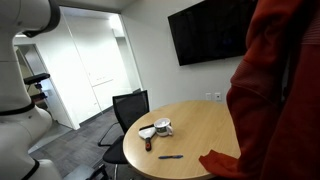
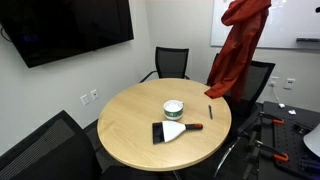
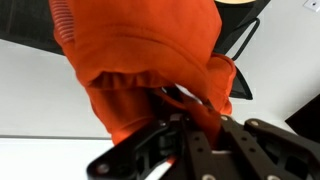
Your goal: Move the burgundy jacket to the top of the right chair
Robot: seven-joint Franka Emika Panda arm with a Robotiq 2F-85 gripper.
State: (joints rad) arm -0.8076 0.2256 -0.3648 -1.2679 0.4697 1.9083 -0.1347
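Observation:
The jacket (image 2: pixel 238 50) is still hanging toward the table side of the black chair's backrest (image 2: pixel 261 77), so the gripper should next carry the fold away from the table and down over the backrest.
The red jacket (image 2: pixel 238 50) hangs in the air, lifted high over a black chair (image 2: pixel 258 82) at the round table's far side. In an exterior view it fills the near right side (image 1: pixel 275 80) and touches the table edge. My gripper (image 3: pixel 200 125) is shut on a fold of the jacket (image 3: pixel 150 50) in the wrist view. In both exterior views the gripper is hidden behind the cloth or out of frame above.
A round wooden table (image 2: pixel 130 125) holds a white bowl (image 2: pixel 174 108), a dustpan-like scraper (image 2: pixel 172 131) and a pen (image 2: pixel 210 111). More black chairs stand around it (image 2: pixel 170 62) (image 1: pixel 130 108). A wall TV (image 2: pixel 70 30) hangs nearby.

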